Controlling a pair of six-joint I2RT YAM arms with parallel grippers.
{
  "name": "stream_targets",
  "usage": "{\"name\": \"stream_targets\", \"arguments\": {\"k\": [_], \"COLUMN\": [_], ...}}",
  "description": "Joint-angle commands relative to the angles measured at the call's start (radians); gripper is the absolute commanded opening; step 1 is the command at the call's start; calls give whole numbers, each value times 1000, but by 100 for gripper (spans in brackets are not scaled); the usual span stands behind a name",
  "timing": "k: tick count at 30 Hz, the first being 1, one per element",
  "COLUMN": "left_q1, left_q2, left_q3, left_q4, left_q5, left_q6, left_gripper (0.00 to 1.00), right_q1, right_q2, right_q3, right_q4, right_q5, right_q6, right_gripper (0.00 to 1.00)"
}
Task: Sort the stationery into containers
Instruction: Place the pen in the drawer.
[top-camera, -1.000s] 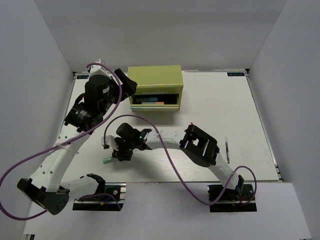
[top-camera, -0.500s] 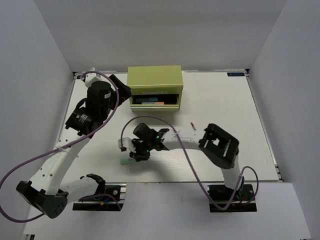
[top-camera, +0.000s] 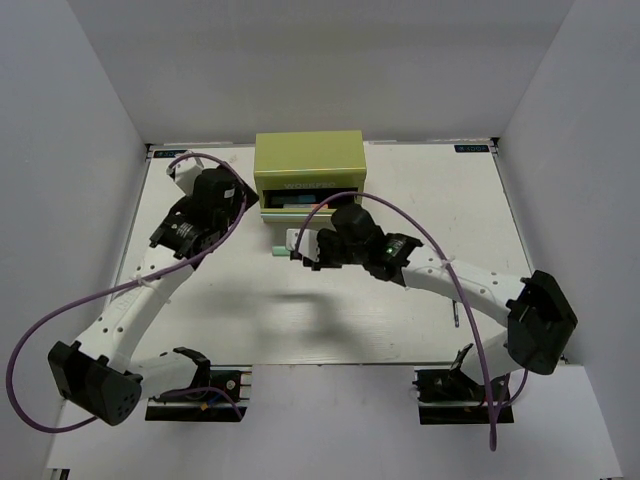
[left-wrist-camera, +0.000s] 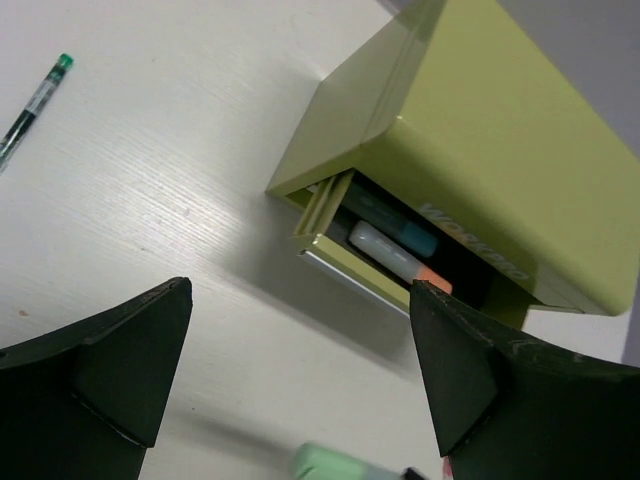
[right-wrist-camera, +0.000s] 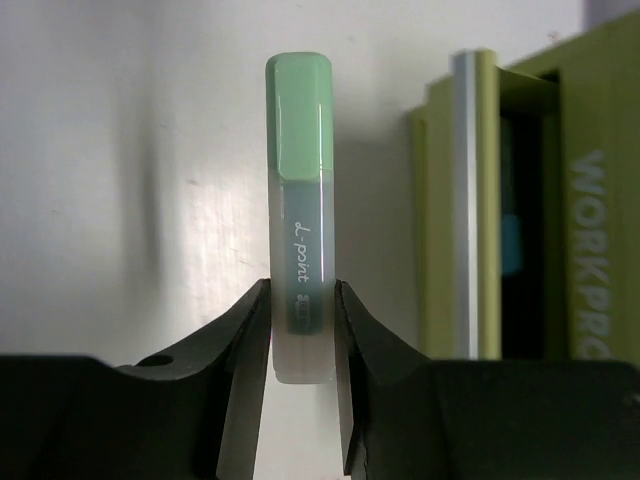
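Markers already lie in the pulled-out drawer, so my right gripper next rises, moves outward over the drawer's opening (right-wrist-camera: 524, 235), then releases the pale green marker (right-wrist-camera: 300, 240).
The olive chest (top-camera: 308, 165) stands at the back middle with its drawer (top-camera: 305, 201) pulled out. In the left wrist view the chest (left-wrist-camera: 480, 140) shows a light-blue/white marker (left-wrist-camera: 405, 238) and an orange-tipped marker (left-wrist-camera: 395, 262) lying in the drawer. My right gripper (top-camera: 300, 246) is shut on the pale green marker (right-wrist-camera: 300, 240) and holds it just in front of the drawer front (right-wrist-camera: 465, 200). The marker also shows in the top view (top-camera: 284, 246). My left gripper (top-camera: 240, 195) is open and empty beside the chest's left front corner.
A thin pen with a green end (left-wrist-camera: 35, 92) lies on the table left of the chest. A thin dark pen (top-camera: 455, 316) lies at the front right, partly behind my right arm. White walls close in the table on three sides.
My right arm has carried the pale green marker from the front left of the table back to the chest's open drawer. My left gripper has shifted slightly along the chest's left side.
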Motion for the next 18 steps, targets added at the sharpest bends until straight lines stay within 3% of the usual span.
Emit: {"name": "stream_targets", "arguments": {"k": [1,13,18], "left_q1": [20,120,176], "left_q2": [12,96,122], "left_q3": [-13,-88,-112], "left_q4": [-18,-76,-64], "left_q5": [-33,18,16], "left_q6": [-24,10,62], "left_gripper": [100,100,100], "right_q1": [-61,-239,-264], "right_q2": [-9,124,215], "right_q3": [-6,189,310], "right_q4": [50,59,1], "right_q5": [94,42,16], "right_q6": [-117,-246,-260], "right_gripper": [8,8,15]}}
